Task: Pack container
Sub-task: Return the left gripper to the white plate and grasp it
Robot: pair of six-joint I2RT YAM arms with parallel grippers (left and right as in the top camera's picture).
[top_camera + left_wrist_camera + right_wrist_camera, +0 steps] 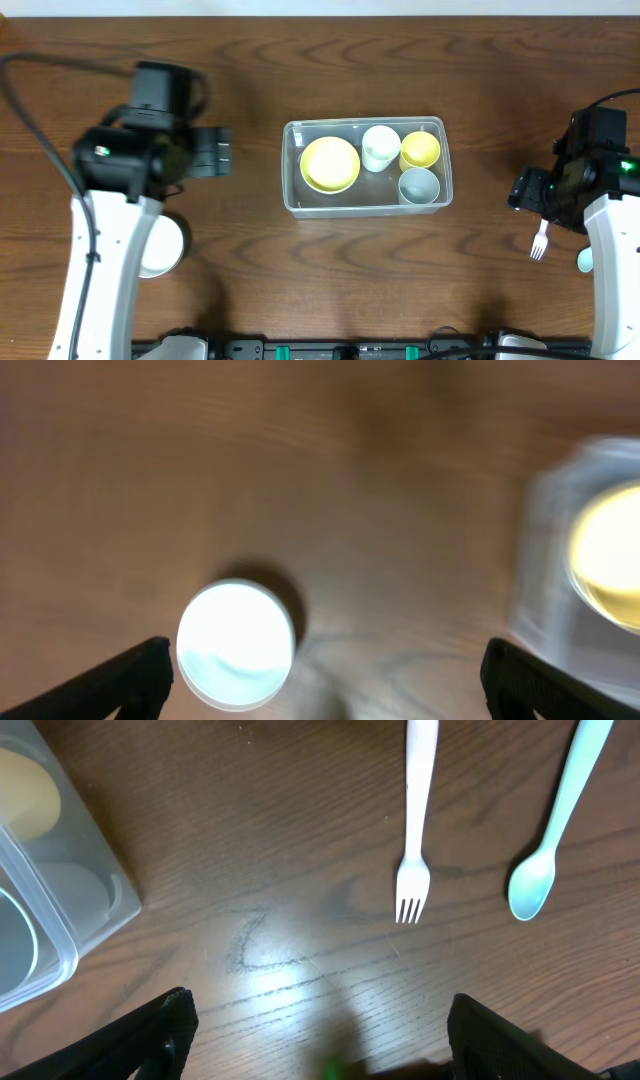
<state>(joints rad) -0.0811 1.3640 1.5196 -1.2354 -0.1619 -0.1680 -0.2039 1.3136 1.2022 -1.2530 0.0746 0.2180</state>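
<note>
My left gripper moves down and back next onto the bowl's rim facing the container, its nearest side, since the white bowl point(236, 645) sits below and back from the gripper.
The clear container point(360, 206) stands mid-table and holds a yellow bowl point(330, 163), a white cup point(380, 147), a yellow cup point(420, 150) and a grey cup point(419, 186). My left gripper point(220, 150) hovers left of it, open and empty. The blurred left wrist view shows the gripper point(325, 680) spread wide above a white bowl point(236, 645), with the container point(560, 560) at the right edge. My right gripper point(525, 190) is right of the container, open and empty point(320, 1030). A white fork point(415, 830) and a pale blue spoon point(550, 840) lie ahead of it.
The white bowl point(165, 245) sits on the table partly under my left arm. The fork point(540, 240) and spoon point(584, 261) lie beside my right arm near the table's right side. A corner of the container point(50, 900) shows in the right wrist view.
</note>
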